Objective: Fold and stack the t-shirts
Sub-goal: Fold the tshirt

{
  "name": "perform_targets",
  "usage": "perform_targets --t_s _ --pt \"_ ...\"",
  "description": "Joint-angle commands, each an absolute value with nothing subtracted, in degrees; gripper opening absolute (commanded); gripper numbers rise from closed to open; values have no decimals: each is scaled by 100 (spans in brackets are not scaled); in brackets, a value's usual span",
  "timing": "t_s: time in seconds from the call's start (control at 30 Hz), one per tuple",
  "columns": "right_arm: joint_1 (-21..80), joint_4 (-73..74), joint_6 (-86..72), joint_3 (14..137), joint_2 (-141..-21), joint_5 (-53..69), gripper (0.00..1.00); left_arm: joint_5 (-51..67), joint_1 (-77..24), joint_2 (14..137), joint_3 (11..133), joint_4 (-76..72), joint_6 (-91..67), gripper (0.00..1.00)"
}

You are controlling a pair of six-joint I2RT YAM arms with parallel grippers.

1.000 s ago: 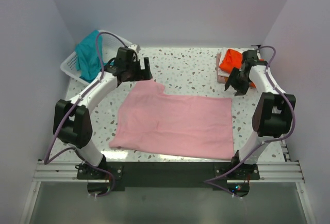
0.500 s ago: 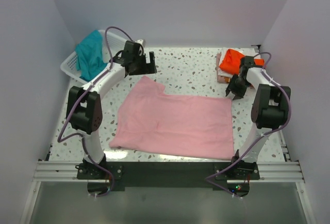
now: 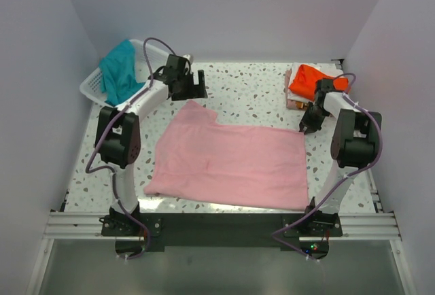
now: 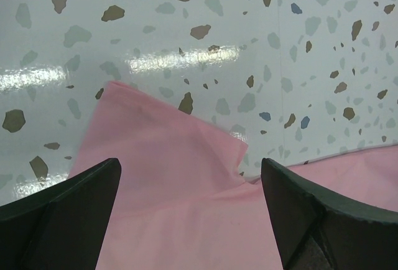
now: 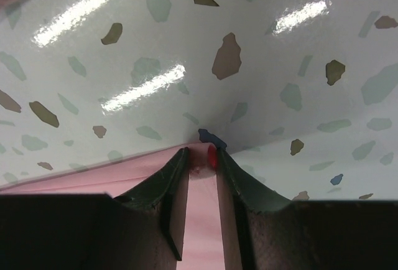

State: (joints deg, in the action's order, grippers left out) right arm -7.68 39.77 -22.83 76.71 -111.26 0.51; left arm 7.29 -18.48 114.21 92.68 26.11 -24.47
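I need to lower my left gripper next, toward the left in its wrist view, onto the pink sleeve's far corner (image 3: 190, 102) (image 4: 114, 88), because its open fingers are above and beside that corner.
The light pink t-shirt (image 3: 231, 162) lies spread flat on the speckled table (image 3: 251, 94). My left gripper (image 3: 197, 85) is open and hovers over the shirt's far left corner; in the left wrist view the pink cloth (image 4: 168, 176) lies between its wide-apart fingers (image 4: 68, 201). My right gripper (image 3: 306, 126) is at the shirt's far right corner, its jaws shut on the pink corner (image 5: 200, 208) down at the table. The orange t-shirt (image 3: 309, 79) lies folded at the far right. The teal t-shirt (image 3: 119, 71) hangs in the basket.
A white lattice basket (image 3: 92, 90) stands at the far left against the wall. The orange shirt rests on a pale folded piece (image 3: 291, 92). Walls close in on the left, back and right.
The left gripper moved a little farther back and right beyond the shirt's far left corner. The right gripper came down from beside the orange shirt onto the pink shirt's far right corner.
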Motion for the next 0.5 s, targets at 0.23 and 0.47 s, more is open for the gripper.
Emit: perform_targets --t_s 0.23,0.47 --pt "-791 3823 -2180 7488 -11144 -105 13 607 -1775 12155 9975 2812 -2435 100" --pt "-800 3823 -2197 7488 -11118 -88 11 290 -1749 12577 10353 2742 -2399 97"
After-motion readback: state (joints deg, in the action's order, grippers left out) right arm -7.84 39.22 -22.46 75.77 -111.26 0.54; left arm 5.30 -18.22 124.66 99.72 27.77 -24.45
